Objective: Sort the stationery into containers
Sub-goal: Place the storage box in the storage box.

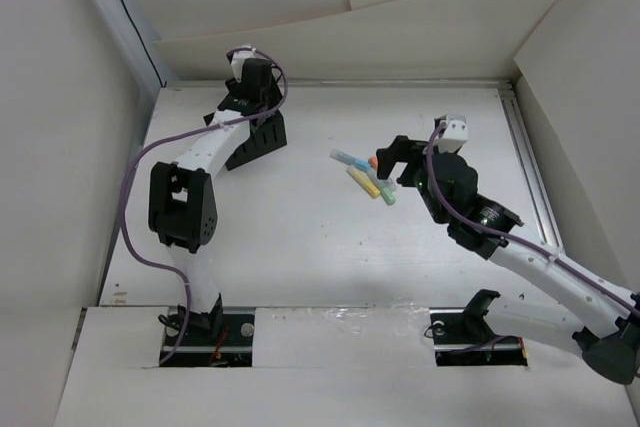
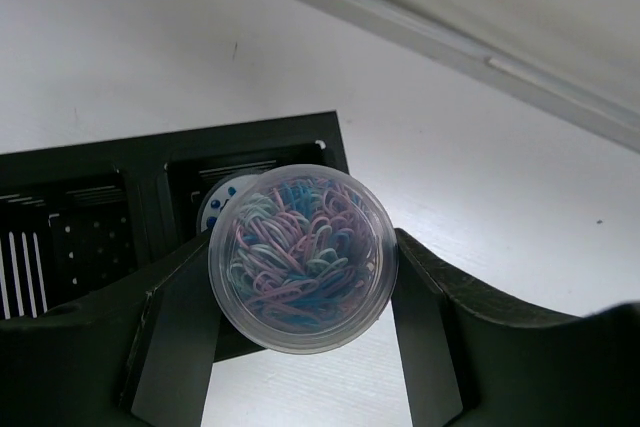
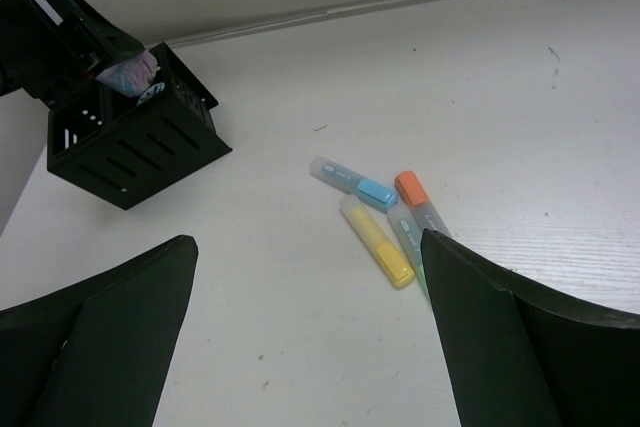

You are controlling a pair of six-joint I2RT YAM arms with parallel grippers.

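My left gripper moves down next, easing left in the wrist view as the tub overhangs the organizer's rim, and releases, since the organizer's end section [image 2: 232, 175] lies below it.
My left gripper [image 2: 300, 277] is shut on a clear round tub of pastel paper clips [image 2: 300, 252], seen from its base. A white, blue-dotted end [image 2: 218, 207] shows behind it, over a compartment of the black organizer [image 2: 90, 217]. In the top view that gripper [image 1: 250, 97] hangs over the organizer [image 1: 262, 139] at the far left. My right gripper [image 3: 310, 347] is open and empty, just short of the markers: light blue [image 3: 352, 182], yellow [image 3: 378, 242], orange [image 3: 420, 199] and a green one [image 3: 408, 237] partly hidden by my right finger. The markers [image 1: 365, 179] lie mid-table.
The organizer [image 3: 130, 147] stands near the back wall [image 1: 330, 42]. White walls close the table on the left and right. A metal rail [image 1: 530, 167] runs along the right edge.
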